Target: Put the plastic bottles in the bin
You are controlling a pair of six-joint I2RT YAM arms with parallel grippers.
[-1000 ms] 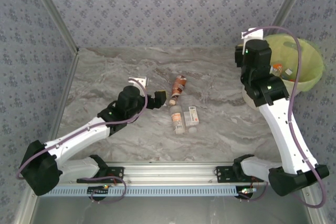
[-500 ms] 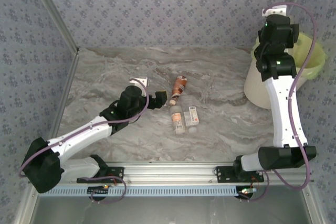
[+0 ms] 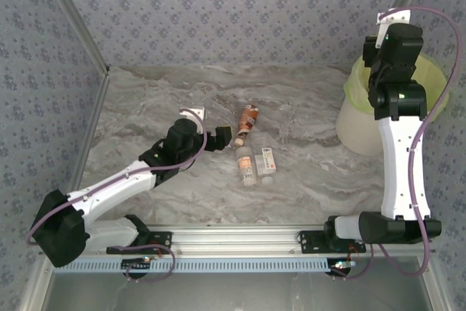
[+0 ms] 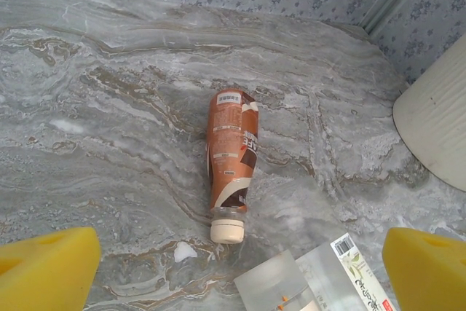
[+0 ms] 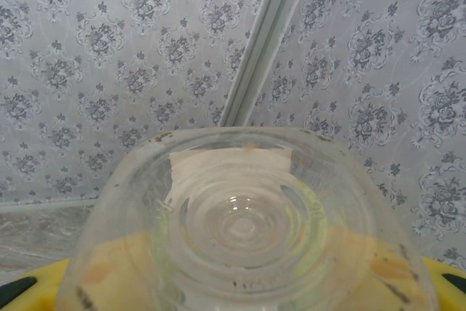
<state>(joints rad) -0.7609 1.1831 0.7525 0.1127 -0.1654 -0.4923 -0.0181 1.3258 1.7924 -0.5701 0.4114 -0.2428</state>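
Observation:
The lime-green bag's opening (image 3: 431,87) is below my right gripper, so I should ease it slightly outward, turn it over the bag's opening and release the clear bottle there.
Three plastic bottles lie at the table's middle: a brown-labelled one (image 3: 249,119) (image 4: 231,154) with a cream cap, a clear one (image 3: 246,165) (image 4: 284,289), and a clear one with a white label (image 3: 266,162) (image 4: 353,267). My left gripper (image 3: 220,139) (image 4: 237,274) is open just left of them, its yellow pads (image 4: 44,267) wide apart, the brown bottle's cap ahead of it. My right gripper (image 3: 373,52) (image 5: 244,285) is raised over the bin (image 3: 360,118), shut on a clear bottle (image 5: 247,223) whose base faces the camera.
The off-white bin with its lime-green bag (image 3: 429,74) stands at the back right corner; its ribbed wall (image 4: 437,118) shows in the left wrist view. Patterned walls enclose the marble table (image 3: 306,187) on three sides.
My right arm has swung up and to the right from beside the bin to above its rim, carrying the clear bottle. The left arm has barely moved.

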